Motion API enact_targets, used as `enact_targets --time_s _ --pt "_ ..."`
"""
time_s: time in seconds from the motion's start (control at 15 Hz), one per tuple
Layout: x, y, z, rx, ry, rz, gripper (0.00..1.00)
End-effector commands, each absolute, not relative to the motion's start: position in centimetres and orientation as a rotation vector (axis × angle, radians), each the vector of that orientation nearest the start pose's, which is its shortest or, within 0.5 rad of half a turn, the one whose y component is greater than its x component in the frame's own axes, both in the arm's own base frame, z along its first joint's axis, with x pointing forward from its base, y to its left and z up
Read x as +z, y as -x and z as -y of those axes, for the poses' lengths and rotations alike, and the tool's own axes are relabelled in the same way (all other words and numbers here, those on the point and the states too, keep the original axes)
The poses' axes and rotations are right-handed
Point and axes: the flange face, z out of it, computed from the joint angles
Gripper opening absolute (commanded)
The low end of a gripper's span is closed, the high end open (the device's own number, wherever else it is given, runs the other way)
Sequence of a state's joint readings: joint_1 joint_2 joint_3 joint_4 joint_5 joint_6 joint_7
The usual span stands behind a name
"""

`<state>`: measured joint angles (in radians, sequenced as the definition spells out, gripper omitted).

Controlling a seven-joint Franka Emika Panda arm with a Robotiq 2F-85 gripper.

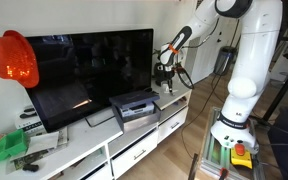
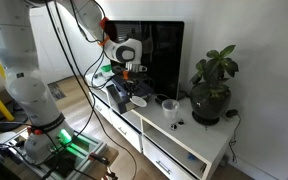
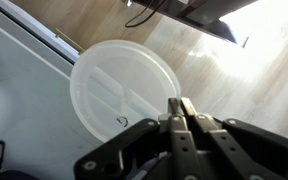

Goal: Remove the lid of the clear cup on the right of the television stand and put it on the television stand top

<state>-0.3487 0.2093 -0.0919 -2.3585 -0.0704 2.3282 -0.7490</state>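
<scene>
My gripper holds the lid and will next lower it away from my base, onto the stand's white top (image 1: 164,98) (image 3: 46,108) beside the clear cup.
The clear cup (image 2: 170,109) stands open on the white television stand (image 2: 202,143), between the television and a potted plant. My gripper (image 2: 133,93) hovers over the stand's front part, away from the cup towards the stand's middle. It also shows in an exterior view (image 1: 165,76). In the wrist view the fingers (image 3: 181,104) are closed together on the rim of the round translucent lid (image 3: 122,88). The lid is held tilted below the camera, over the stand's white top (image 3: 19,80) and its front edge.
A black television (image 1: 94,68) fills the stand's back. A grey and black device (image 1: 134,106) sits in front of it near the gripper. The leafy potted plant (image 2: 212,86) stands at the stand's end. An orange round object (image 1: 12,58) and green clutter (image 1: 9,148) occupy the opposite end.
</scene>
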Motion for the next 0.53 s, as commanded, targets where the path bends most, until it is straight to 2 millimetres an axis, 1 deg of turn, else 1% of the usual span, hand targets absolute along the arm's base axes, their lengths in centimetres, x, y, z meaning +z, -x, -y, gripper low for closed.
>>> enact_targets --time_s 0.0,0.2,0.27,0.33,0.47 --pt "17.9 -43.7 22.3 0.376 2.963 0.611 0.02" --pt "14.1 -44.3 24.1 0.280 3.005 0.667 0.02" --pt "13.1 -44.7 24.6 0.207 3.024 0.690 0.02" --pt "12.1 -45.1 25.1 0.142 3.032 0.673 0.01" --pt "10.3 -45.8 25.7 0.063 3.036 0.689 0.02"
